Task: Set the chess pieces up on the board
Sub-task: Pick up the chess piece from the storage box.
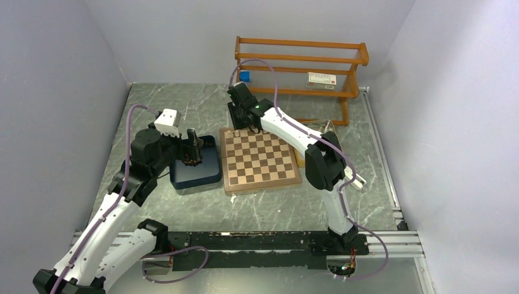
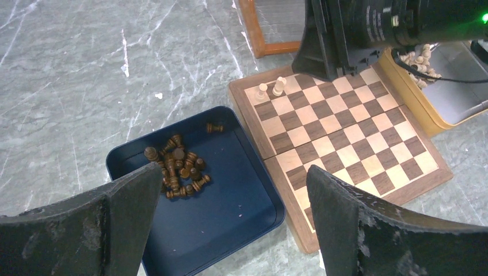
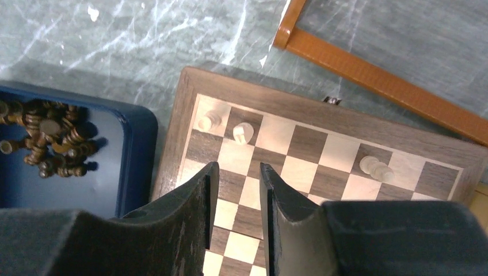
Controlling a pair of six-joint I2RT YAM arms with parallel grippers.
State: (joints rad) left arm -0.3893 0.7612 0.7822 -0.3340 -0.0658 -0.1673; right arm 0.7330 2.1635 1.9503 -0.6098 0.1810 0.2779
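My right gripper moves to the right in the top view and down to the cream pieces in the tan tray next, since the board's far row has gaps.
The board (image 1: 263, 165) lies mid-table. In the right wrist view three cream chess pieces stand along its far row: two at the left corner (image 3: 209, 121) (image 3: 241, 132) and one further right (image 3: 374, 168). My right gripper (image 3: 237, 168) hovers above that left corner, open by a narrow gap with nothing between its fingers. Several dark chess pieces (image 2: 175, 167) lie heaped in the dark blue tray (image 2: 241, 218) left of the board. My left gripper (image 2: 233, 190) hangs wide open above that tray's near right part and holds nothing.
A tan tray (image 2: 429, 123) with several cream pieces (image 2: 417, 57) sits right of the board, partly under the right arm (image 2: 391, 23). A wooden rack (image 1: 300, 67) stands behind the board, its foot (image 3: 374, 80) close to the far edge. Walls enclose three sides.
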